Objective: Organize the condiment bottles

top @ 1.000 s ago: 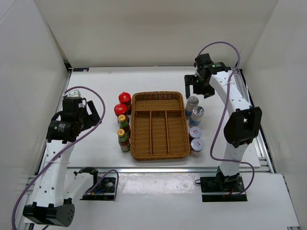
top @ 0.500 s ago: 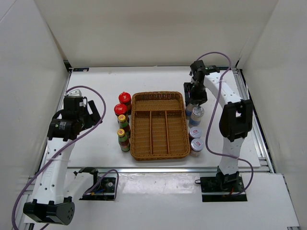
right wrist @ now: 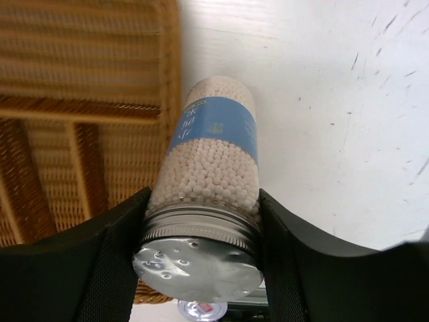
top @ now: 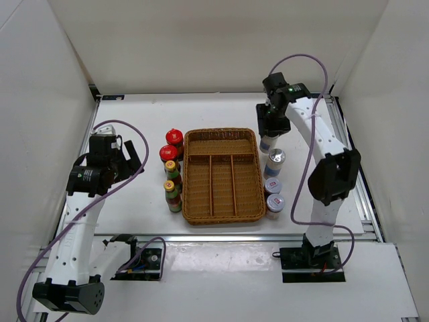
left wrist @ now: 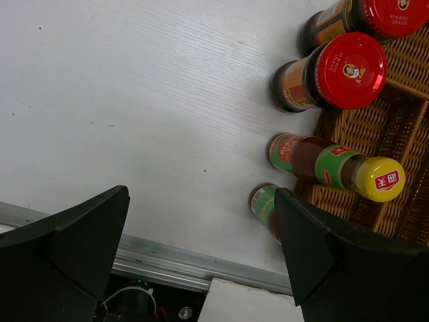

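Observation:
The empty long section of the tray beside the jars is below my right gripper, to its left in the top view. I should move back over it next, then lower and let go.
My right gripper (top: 271, 129) is shut on a silver-lidded jar (right wrist: 213, 168) of white beads with a blue label, its fingers (right wrist: 305, 268) clamped at the lid. The jar (top: 267, 142) hangs beside the back right corner of the wicker tray (top: 222, 176). Three more silver-topped jars (top: 275, 159) (top: 272, 186) (top: 275, 202) stand along the tray's right side. Left of the tray are two red-lidded jars (top: 174, 137) (top: 168, 153) and two yellow-capped bottles (top: 172, 169) (top: 173, 191). My left gripper (left wrist: 201, 255) is open over bare table, left of the yellow-capped bottles (left wrist: 335, 168) and the red-lidded jars (left wrist: 352, 70).
The tray (right wrist: 80, 100) is divided into one wide compartment at the back and three long ones in front; nothing lies in them. White walls close in the table on three sides. A metal rail (left wrist: 167, 258) runs along the near edge.
My right gripper shut on the rearmost silver-lidded jar and lifted it a little. The left arm has barely moved.

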You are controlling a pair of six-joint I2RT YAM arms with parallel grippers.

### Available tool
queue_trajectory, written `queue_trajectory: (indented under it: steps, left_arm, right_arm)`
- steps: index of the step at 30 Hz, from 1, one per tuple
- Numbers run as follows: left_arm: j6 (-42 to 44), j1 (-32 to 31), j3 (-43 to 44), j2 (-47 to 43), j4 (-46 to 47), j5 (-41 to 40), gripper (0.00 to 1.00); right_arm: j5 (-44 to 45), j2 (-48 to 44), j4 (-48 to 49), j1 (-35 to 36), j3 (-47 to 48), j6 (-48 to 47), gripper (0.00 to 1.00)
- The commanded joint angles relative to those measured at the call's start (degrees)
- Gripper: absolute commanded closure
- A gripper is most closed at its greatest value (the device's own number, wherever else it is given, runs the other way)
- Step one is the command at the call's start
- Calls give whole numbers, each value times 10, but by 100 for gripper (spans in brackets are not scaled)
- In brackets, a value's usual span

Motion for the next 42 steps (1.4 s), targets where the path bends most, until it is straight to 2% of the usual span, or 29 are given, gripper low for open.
queue_trajectory:
  steps: [1, 5, 9, 15, 17, 19, 20, 21, 22, 23, 24, 28, 32, 33, 35, 39, 42]
  left_arm:
    - [-1, 2, -4, -9, 7, 11, 0]
    - [-6, 2, -4, -14, 7, 23, 0]
    - [-11, 2, -9, -14, 7, 23, 0]
    - [-17, -3, -9, -25, 7, 29, 0]
    - [-17, -10, -9, -25, 7, 29, 0]
    - [-17, -10, -9, -25, 7, 29, 0]
    - [-17, -15, -9, -25, 7, 29, 0]
    - [-17, -15, -9, -25, 7, 29, 0]
    - [-17, -15, -9, -25, 7, 29, 0]
    - [-17, -15, -9, -25, 7, 29, 0]
    - [-17, -15, -9, -25, 7, 29, 0]
    - [-17, -15, -9, -30, 7, 29, 0]
    - [-17, -15, -9, -30, 7, 29, 0]
    - [-17, -15, -9, -30, 7, 29, 0]
    - [-17, -21, -9, -30, 7, 24, 0]
    - [-29, -26, -16, -30, 7, 12, 0]
    - [-42, -26, -21, -30, 7, 12, 0]
  right_arm:
    - [38, -94, 23, 63, 12, -5, 88]
    - [-2, -127, 29, 101, -27, 1, 88]
    - [-2, -150, 34, 145, -105, 30, 89]
    - [-2, -167, 112, 164, -246, 46, 88]
    - [-2, -167, 151, 169, -280, 38, 81]
    - [-2, -160, 165, 169, -288, 38, 62]
    - [5, -160, 165, 169, -293, 38, 35]
    - [10, -152, 157, 169, -286, 38, 25]
    - [10, -152, 157, 169, -286, 38, 19]
    - [17, -152, 149, 169, -279, 44, 7]
    - [25, -152, 141, 169, -279, 44, 0]
    - [59, -166, 103, 169, -232, 58, 0]
    - [203, -209, 65, 159, -168, 76, 0]
    - [217, -215, 59, 150, -146, 81, 0]
    - [217, -205, 38, 109, -126, 81, 0]
    - [162, -159, -1, 40, -108, 81, 0]
    - [118, -126, -16, 28, -129, 87, 0]
